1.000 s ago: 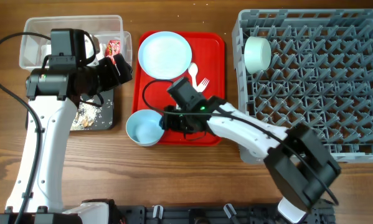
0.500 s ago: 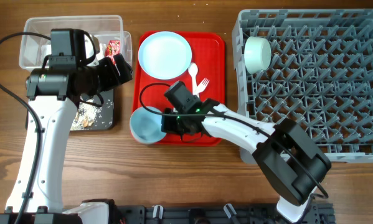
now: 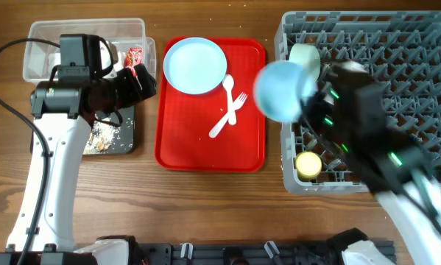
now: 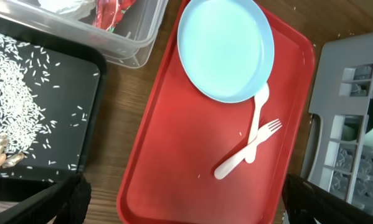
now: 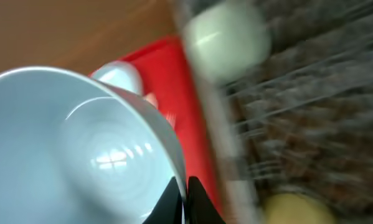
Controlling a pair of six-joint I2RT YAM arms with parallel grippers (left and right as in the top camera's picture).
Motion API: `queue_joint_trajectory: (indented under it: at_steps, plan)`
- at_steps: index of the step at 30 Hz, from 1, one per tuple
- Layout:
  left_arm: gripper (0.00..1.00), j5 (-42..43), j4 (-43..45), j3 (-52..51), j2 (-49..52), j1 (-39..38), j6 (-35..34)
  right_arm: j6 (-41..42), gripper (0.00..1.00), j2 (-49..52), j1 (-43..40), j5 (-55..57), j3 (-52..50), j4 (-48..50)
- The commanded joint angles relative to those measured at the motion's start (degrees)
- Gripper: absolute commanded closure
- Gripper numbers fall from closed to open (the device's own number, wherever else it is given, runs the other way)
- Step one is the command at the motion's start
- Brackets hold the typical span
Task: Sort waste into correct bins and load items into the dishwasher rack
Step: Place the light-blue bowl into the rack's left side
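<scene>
The right gripper turns down into the rack (image 3: 397, 73) next, tips the light blue bowl between green bowl and yellow cup, where rows stand empty, and releases it.
My right gripper (image 5: 186, 193) is shut on the rim of the light blue bowl (image 3: 281, 89) and holds it in the air over the left edge of the grey dishwasher rack (image 3: 397, 73); the bowl fills the lower left of the right wrist view (image 5: 80, 155). The pale green bowl (image 3: 302, 59) and the yellow cup (image 3: 308, 165) sit in the rack. The light blue plate (image 3: 195, 65), the white spoon (image 3: 229, 92) and the fork (image 3: 226, 118) lie on the red tray (image 3: 183, 147). My left gripper (image 4: 180, 202) is open and empty, up just left of the red tray.
The clear tub (image 3: 51, 37) at the back left holds white napkins and the red-and-white wrapper (image 3: 134, 55). The black tray (image 4: 43, 124) in front of it holds rice crumbs and brown scraps. The left arm covers much of both bins in the overhead view.
My right gripper has lifted the light blue bowl from the red tray's front left corner and swung it fast to the right, up over the rack's left edge. The left arm has not moved.
</scene>
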Motion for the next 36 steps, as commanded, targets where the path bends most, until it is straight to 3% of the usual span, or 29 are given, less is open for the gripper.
queue_joint_trajectory:
  at_steps: [1,4,8,14,21,23,28,36]
  plan:
    - [0.00,-0.15,0.07,0.76,-0.46,0.31,0.31,-6.32,0.96,-2.32,-0.11,34.53,-0.39,-6.97]
    - [0.00,-0.13,0.07,0.76,-0.46,0.31,0.31,-16.61,0.96,3.69,-0.11,47.52,-0.48,-9.97]
    - [0.00,-0.15,0.07,0.76,-0.46,0.31,0.31,-39.30,0.96,17.73,-0.09,56.52,-0.48,-7.65]
    - [0.00,-0.15,0.07,0.76,-0.46,0.31,0.31,-41.99,0.96,29.94,4.28,58.58,-0.48,-6.64]
    - [0.00,-0.13,0.07,0.76,-0.46,0.31,0.31,-47.54,0.96,32.52,8.31,60.39,-0.55,-2.47]
    - [0.00,-0.15,0.07,0.76,-0.46,0.31,0.31,-48.22,0.96,33.83,8.33,66.10,-0.55,-1.92]
    - [0.00,-0.15,0.07,0.76,-0.46,0.31,0.31,-59.60,0.96,35.85,8.44,67.43,-0.55,3.74]
    - [0.00,-0.15,0.07,0.76,-0.46,0.31,0.31,-61.20,0.96,38.34,13.09,62.90,-1.66,3.54]
